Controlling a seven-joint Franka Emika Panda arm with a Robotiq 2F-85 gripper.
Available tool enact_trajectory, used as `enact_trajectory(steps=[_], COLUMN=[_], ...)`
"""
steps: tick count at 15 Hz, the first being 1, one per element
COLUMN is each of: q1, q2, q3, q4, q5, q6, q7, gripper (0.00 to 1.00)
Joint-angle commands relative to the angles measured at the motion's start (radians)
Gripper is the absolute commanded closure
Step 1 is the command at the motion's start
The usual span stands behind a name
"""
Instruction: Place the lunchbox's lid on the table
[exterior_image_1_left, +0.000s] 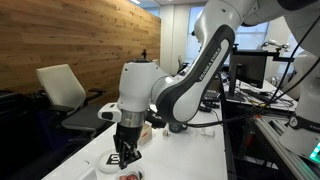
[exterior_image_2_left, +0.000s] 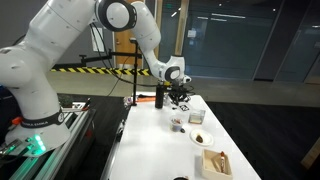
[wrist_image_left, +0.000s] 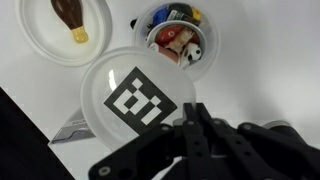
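Observation:
Next, my gripper moves past the lunchbox (exterior_image_1_left: 129, 176) and down to release the lid on the tabletop beyond, since that patch is bare and has room for the lid.
The lid (wrist_image_left: 130, 100) is a pale round disc with a black-and-white blocky square on top. My gripper (wrist_image_left: 193, 106) is shut on its rim and holds it above the white table (wrist_image_left: 265, 60). The lunchbox (wrist_image_left: 178, 42), open with reddish and mixed contents, sits just beyond the lid. In an exterior view my gripper (exterior_image_1_left: 128, 150) hangs low over the table (exterior_image_1_left: 190, 150) with the lid (exterior_image_1_left: 126, 158) in it, and the lunchbox (exterior_image_1_left: 129, 176) lies just below. In an exterior view my gripper (exterior_image_2_left: 180, 97) is above the lunchbox (exterior_image_2_left: 178, 122).
A white plate (wrist_image_left: 65, 30) with a brown item lies next to the lunchbox; it also shows in an exterior view (exterior_image_2_left: 201, 138). A tan square box (exterior_image_2_left: 216, 163) stands nearer the table's end. Chairs (exterior_image_1_left: 70, 95) stand beside the table.

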Motion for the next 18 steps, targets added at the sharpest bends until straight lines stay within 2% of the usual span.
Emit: enact_trajectory(steps=[1,7,11,13,18], q1=[-0.008,-0.032,-0.055,-0.075,-0.110], q2=[-0.006,-0.022,-0.020,0.002,0.080], q3=[-0.015,-0.107,-0.146,-0.137,-0.085], q4=[-0.037,-0.101,-0.139,-0.147,-0.137], q5=[0.002,0.004,0.012,0.025,0.040], q6=[-0.016,-0.018,-0.014,-0.001,0.116], q7=[0.025,0.127,0.185,0.189,0.155], gripper=[0.99,0.99,0.99,0.99,0.99])
